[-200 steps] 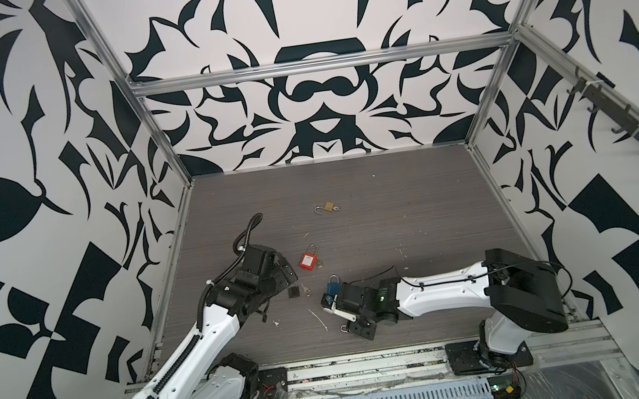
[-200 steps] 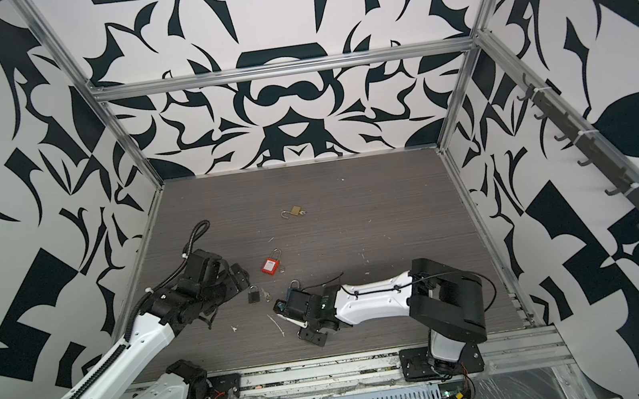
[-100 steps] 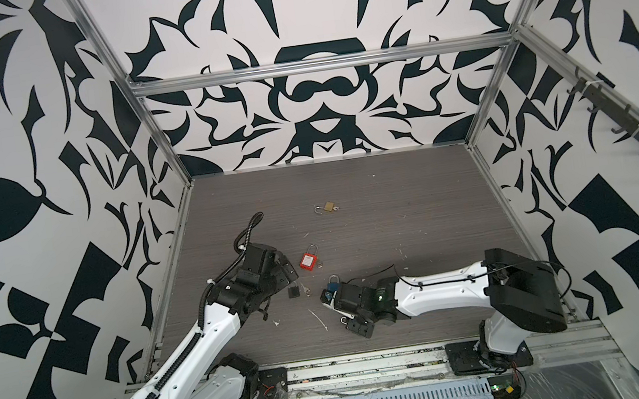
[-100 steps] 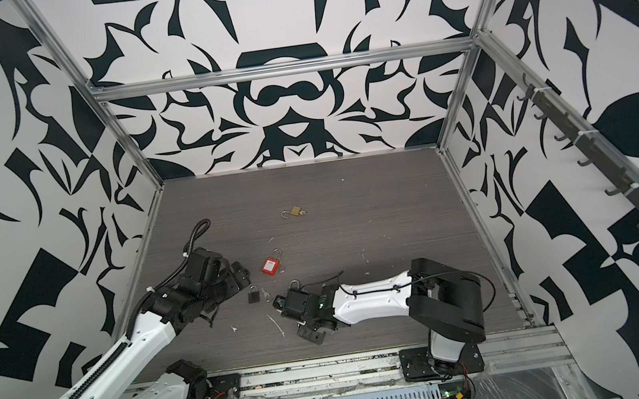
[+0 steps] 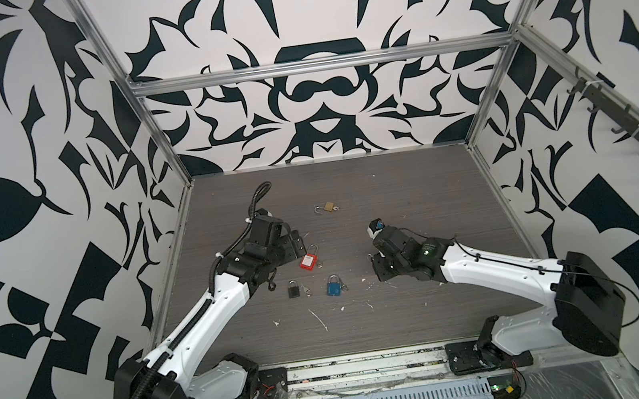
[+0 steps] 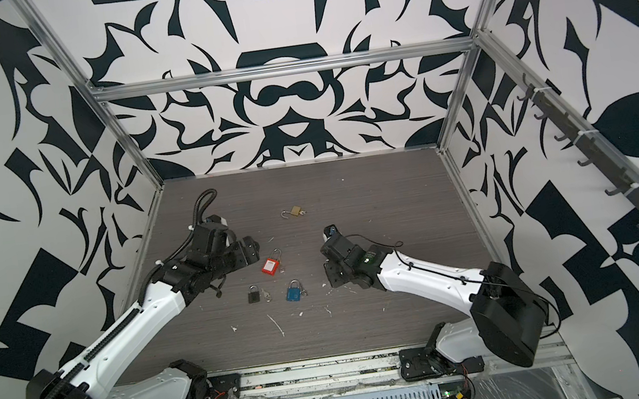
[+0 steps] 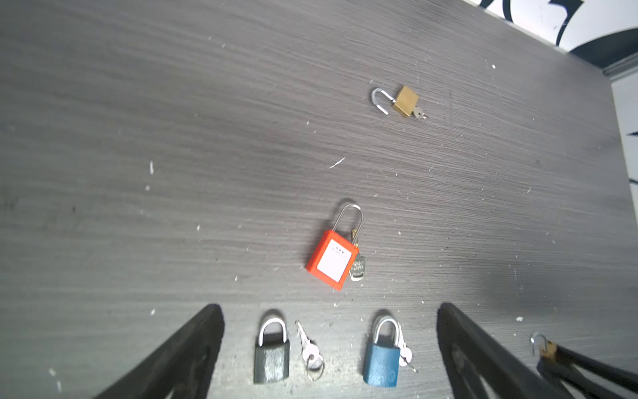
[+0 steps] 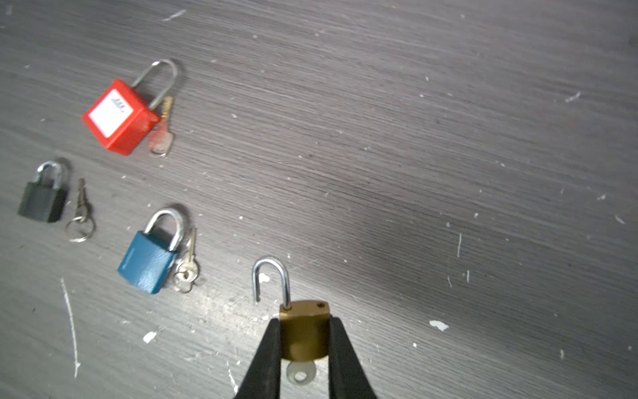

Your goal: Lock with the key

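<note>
My right gripper needs to move gently outward and down, toward the red padlock, to free the small brass padlock, because the table is bare below and outward of this gripper.
My right gripper [image 8: 303, 340] is shut on a small brass padlock [image 8: 303, 328], gripping its body from both sides. Its shackle [image 8: 271, 276] is swung open, and a silver key [image 8: 299, 373] sticks out of its underside. In a top view this gripper [image 5: 372, 259] hovers right of centre, just above the table. My left gripper [image 7: 328, 345] is open and holds nothing. In a top view it [image 5: 294, 245] sits just left of a red padlock [image 5: 308, 261].
A second brass padlock [image 5: 328, 207], shackle open and key in it, lies farther back. A black padlock [image 7: 271, 355] and a blue padlock [image 7: 382, 359] lie side by side, each with a loose key beside it. White scraps dot the grey table [image 5: 415, 204].
My right arm has pulled back to the right, away from the blue padlock, and its jaws have narrowed. The left gripper has shifted a little toward the back.
</note>
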You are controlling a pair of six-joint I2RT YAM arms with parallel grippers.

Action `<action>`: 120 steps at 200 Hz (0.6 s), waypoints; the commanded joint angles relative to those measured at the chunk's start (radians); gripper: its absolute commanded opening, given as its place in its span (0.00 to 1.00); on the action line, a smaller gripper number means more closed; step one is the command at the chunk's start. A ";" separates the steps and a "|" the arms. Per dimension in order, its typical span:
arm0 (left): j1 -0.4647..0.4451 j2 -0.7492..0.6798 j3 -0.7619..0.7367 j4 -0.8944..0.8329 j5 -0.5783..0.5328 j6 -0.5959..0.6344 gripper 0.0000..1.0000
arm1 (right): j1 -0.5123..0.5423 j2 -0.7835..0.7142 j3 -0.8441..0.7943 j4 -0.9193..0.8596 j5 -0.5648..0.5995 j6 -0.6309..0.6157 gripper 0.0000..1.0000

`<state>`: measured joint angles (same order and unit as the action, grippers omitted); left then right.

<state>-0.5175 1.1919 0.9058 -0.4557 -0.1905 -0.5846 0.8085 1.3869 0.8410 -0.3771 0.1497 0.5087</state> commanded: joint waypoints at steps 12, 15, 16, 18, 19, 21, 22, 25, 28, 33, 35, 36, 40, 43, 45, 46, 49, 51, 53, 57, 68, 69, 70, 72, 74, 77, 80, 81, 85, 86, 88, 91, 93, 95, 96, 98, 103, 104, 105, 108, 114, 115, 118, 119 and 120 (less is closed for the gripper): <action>-0.009 0.075 0.105 0.034 -0.015 0.161 0.98 | -0.022 0.141 0.131 -0.005 -0.003 0.098 0.14; -0.010 0.101 0.113 0.034 -0.017 0.168 0.98 | -0.023 0.155 0.142 -0.005 -0.002 0.105 0.14; -0.010 0.107 0.115 0.034 -0.019 0.171 0.98 | -0.023 0.159 0.146 -0.005 -0.001 0.106 0.14; -0.011 0.113 0.119 0.034 -0.021 0.174 0.98 | -0.023 0.167 0.153 -0.005 0.000 0.111 0.14; -0.011 0.116 0.120 0.034 -0.021 0.178 0.98 | -0.023 0.172 0.157 -0.005 0.001 0.112 0.14; -0.012 0.119 0.125 0.034 -0.021 0.182 0.98 | -0.024 0.181 0.164 -0.004 0.002 0.116 0.14; -0.012 0.122 0.127 0.034 -0.021 0.184 0.98 | -0.024 0.185 0.168 -0.004 0.003 0.118 0.14; -0.011 0.127 0.133 0.034 -0.021 0.191 0.98 | -0.024 0.196 0.178 -0.004 0.005 0.124 0.14; -0.011 0.131 0.136 0.034 -0.022 0.198 0.98 | -0.025 0.209 0.187 -0.006 0.006 0.129 0.14; -0.010 0.139 0.145 0.034 -0.020 0.209 0.98 | -0.027 0.227 0.206 -0.011 0.010 0.138 0.14; -0.011 0.143 0.147 0.034 -0.022 0.212 0.98 | -0.026 0.233 0.213 -0.014 0.012 0.141 0.14; -0.011 0.143 0.148 0.034 -0.021 0.215 0.98 | -0.026 0.238 0.217 -0.015 0.012 0.143 0.14; -0.011 0.149 0.154 0.034 -0.021 0.221 0.97 | -0.027 0.252 0.228 -0.018 0.015 0.148 0.14; -0.012 0.152 0.157 0.034 -0.020 0.227 0.97 | -0.026 0.263 0.238 -0.021 0.018 0.152 0.14; -0.011 0.154 0.158 0.034 -0.019 0.230 0.97 | -0.027 0.270 0.243 -0.024 0.020 0.155 0.14; -0.010 0.155 0.159 0.033 -0.020 0.231 0.98 | -0.026 0.271 0.246 -0.023 0.021 0.155 0.14; -0.011 0.159 0.162 0.034 -0.019 0.236 0.97 | -0.026 0.282 0.252 -0.027 0.024 0.160 0.14; -0.013 0.161 0.164 0.033 -0.019 0.237 0.97 | -0.026 0.288 0.257 -0.027 0.025 0.162 0.14; -0.013 0.162 0.165 0.034 -0.018 0.240 0.97 | -0.027 0.294 0.260 -0.028 0.027 0.164 0.14; -0.012 0.164 0.166 0.033 -0.019 0.245 0.97 | -0.027 0.304 0.267 -0.028 0.029 0.167 0.15; -0.012 0.171 0.168 0.034 -0.019 0.251 0.97 | -0.028 0.336 0.282 -0.034 0.033 0.176 0.15; -0.012 0.172 0.168 0.034 -0.018 0.251 0.97 | -0.028 0.339 0.283 -0.034 0.034 0.176 0.15; -0.013 0.173 0.168 0.034 -0.018 0.252 0.97 | -0.028 0.341 0.285 -0.035 0.034 0.177 0.15; -0.011 0.173 0.168 0.035 -0.019 0.253 0.97 | -0.029 0.346 0.287 -0.036 0.034 0.179 0.15; -0.012 0.173 0.169 0.035 -0.020 0.253 0.97 | -0.029 0.351 0.288 -0.038 0.034 0.182 0.15; -0.012 0.175 0.167 0.035 -0.021 0.254 0.97 | -0.030 0.358 0.292 -0.039 0.033 0.184 0.15; -0.013 0.175 0.166 0.035 -0.021 0.255 0.97 | -0.031 0.364 0.293 -0.039 0.034 0.187 0.16; -0.013 0.175 0.165 0.035 -0.021 0.255 0.97 | -0.031 0.366 0.294 -0.039 0.034 0.188 0.16; -0.013 0.176 0.164 0.036 -0.023 0.255 0.97 | -0.032 0.373 0.296 -0.037 0.034 0.191 0.16; -0.012 0.176 0.163 0.036 -0.023 0.255 0.97 | -0.032 0.375 0.296 -0.036 0.034 0.192 0.16; -0.012 0.176 0.161 0.036 -0.025 0.254 0.97 | -0.032 0.377 0.297 -0.035 0.033 0.192 0.16; -0.012 0.176 0.160 0.038 -0.026 0.255 0.97 | -0.032 0.383 0.297 -0.032 0.034 0.195 0.16; -0.012 0.176 0.159 0.038 -0.027 0.255 0.97 | -0.032 0.385 0.297 -0.030 0.034 0.196 0.16; -0.011 0.176 0.158 0.038 -0.027 0.254 0.97 | -0.032 0.388 0.297 -0.028 0.033 0.196 0.16; -0.011 0.176 0.156 0.038 -0.027 0.254 0.97 | -0.032 0.390 0.297 -0.027 0.034 0.196 0.16; -0.012 0.175 0.155 0.038 -0.027 0.254 0.98 | -0.032 0.393 0.298 -0.025 0.033 0.198 0.16; -0.011 0.176 0.152 0.041 -0.029 0.255 0.97 | -0.033 0.398 0.299 -0.023 0.069 0.200 0.16; -0.012 0.175 0.150 0.041 -0.029 0.255 0.97 | -0.033 0.400 0.300 -0.022 0.069 0.201 0.16; -0.012 0.175 0.149 0.042 -0.030 0.255 0.97 | -0.033 0.401 0.300 -0.022 0.069 0.201 0.16; -0.013 0.174 0.146 0.044 -0.032 0.254 0.97 | -0.032 0.404 0.302 -0.020 0.071 0.201 0.16; -0.011 0.173 0.141 0.046 -0.033 0.252 0.97 | -0.032 0.412 0.306 -0.019 0.076 0.201 0.16; -0.012 0.172 0.141 0.047 -0.034 0.252 0.97 | -0.032 0.413 0.306 -0.019 0.077 0.201 0.17; -0.012 0.171 0.139 0.048 -0.035 0.250 0.97 | -0.032 0.417 0.308 -0.018 0.077 0.202 0.17; -0.011 0.170 0.137 0.049 -0.035 0.250 0.98 | -0.032 0.418 0.308 -0.017 0.076 0.202 0.17; -0.011 0.170 0.137 0.050 -0.035 0.250 0.98 | -0.032 0.418 0.309 -0.017 0.076 0.202 0.17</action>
<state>-0.5270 1.3609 1.0489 -0.4229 -0.2062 -0.3485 0.7803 1.8019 1.1114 -0.3920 0.1734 0.6823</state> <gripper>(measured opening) 0.976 0.217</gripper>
